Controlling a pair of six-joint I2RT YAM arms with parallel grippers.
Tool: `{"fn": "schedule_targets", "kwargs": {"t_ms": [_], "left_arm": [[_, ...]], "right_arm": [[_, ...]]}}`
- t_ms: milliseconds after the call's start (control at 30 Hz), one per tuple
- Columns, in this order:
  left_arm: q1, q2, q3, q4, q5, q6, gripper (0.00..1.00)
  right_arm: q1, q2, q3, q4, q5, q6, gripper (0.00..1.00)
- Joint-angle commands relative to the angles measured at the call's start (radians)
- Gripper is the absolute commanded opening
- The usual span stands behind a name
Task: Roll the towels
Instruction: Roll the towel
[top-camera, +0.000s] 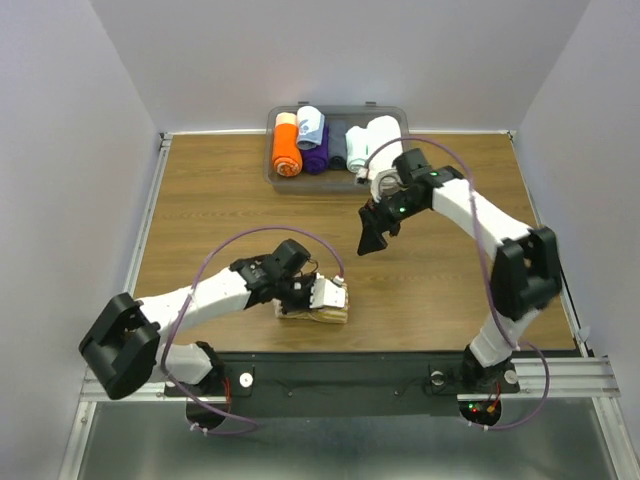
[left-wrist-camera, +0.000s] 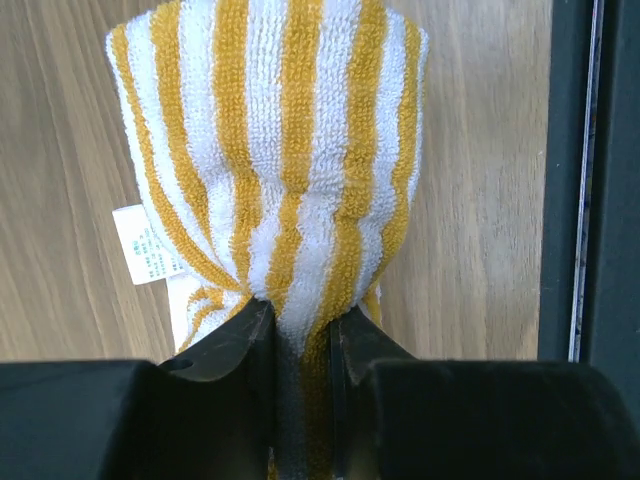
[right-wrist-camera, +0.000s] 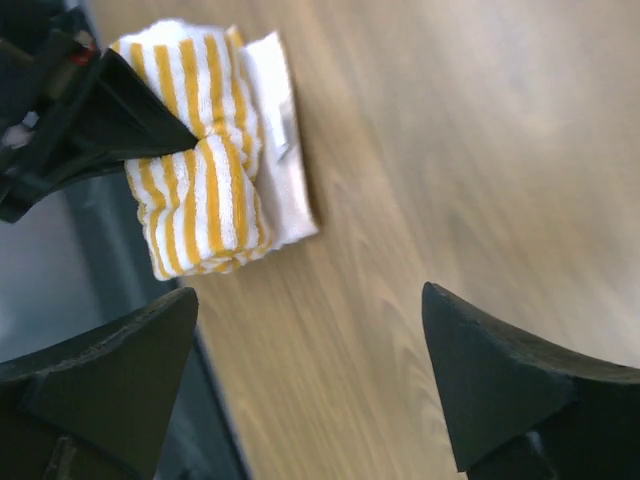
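The robot will move its right gripper down, back and to the left in the top view to close on the striped towel's loose end (top-camera: 335, 308) (right-wrist-camera: 208, 230), which the left gripper leaves clear.
The yellow-and-white striped towel (top-camera: 330, 314) (left-wrist-camera: 290, 150) (right-wrist-camera: 205, 195) lies bunched in a loose roll near the table's front edge. A white care tag (left-wrist-camera: 142, 243) sticks out on its left side. My left gripper (top-camera: 312, 297) (left-wrist-camera: 300, 325) is shut on the middle of this towel, with the cloth squeezed between its jaws. My right gripper (top-camera: 374, 236) (right-wrist-camera: 310, 292) hangs open over bare wood at mid-table, well away from the towel and holding nothing. A pale blue rolled towel (top-camera: 310, 125) sits in the bin at the back.
A clear plastic bin (top-camera: 338, 186) stands at the back centre. It holds an orange roll (top-camera: 287, 150), a purple roll (top-camera: 317, 157) and a thick white roll (top-camera: 381, 140). The black front rail (left-wrist-camera: 590, 200) runs just in front of the striped towel.
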Motion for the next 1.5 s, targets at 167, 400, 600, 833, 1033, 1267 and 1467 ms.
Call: {"fn": "schedule_targets", "kwargs": {"t_ms": [167, 400, 600, 833, 1033, 1267, 1467], "left_arm": [[0.137, 0.239, 0.199, -0.344, 0.271, 0.094, 0.06], [0.287, 0.537, 0.444, -0.542, 0.417, 0.172, 0.06], [0.375, 0.715, 0.581, -0.651, 0.477, 0.21, 0.06], [0.421, 0.809, 0.682, -0.691, 0.49, 0.207, 0.06], [0.435, 0.845, 0.725, -0.722, 0.49, 0.226, 0.06], [0.446, 0.861, 0.745, -0.731, 0.49, 0.244, 0.07], [0.453, 0.876, 0.747, -0.745, 0.499, 0.27, 0.08]], "right_arm": [[0.014, -0.466, -0.171, 0.165, 0.232, -0.032, 1.0], [0.136, -0.531, -0.194, 0.118, 0.45, -0.133, 1.0], [0.276, -0.514, -0.24, 0.17, 0.652, -0.195, 1.0], [0.471, -0.4, -0.233, 0.3, 0.777, -0.167, 1.0], [0.655, -0.318, -0.275, 0.45, 0.926, -0.143, 1.0], [0.71, -0.22, -0.295, 0.542, 0.969, -0.131, 1.0], [0.712, -0.166, -0.325, 0.587, 0.978, -0.147, 1.0]]}}
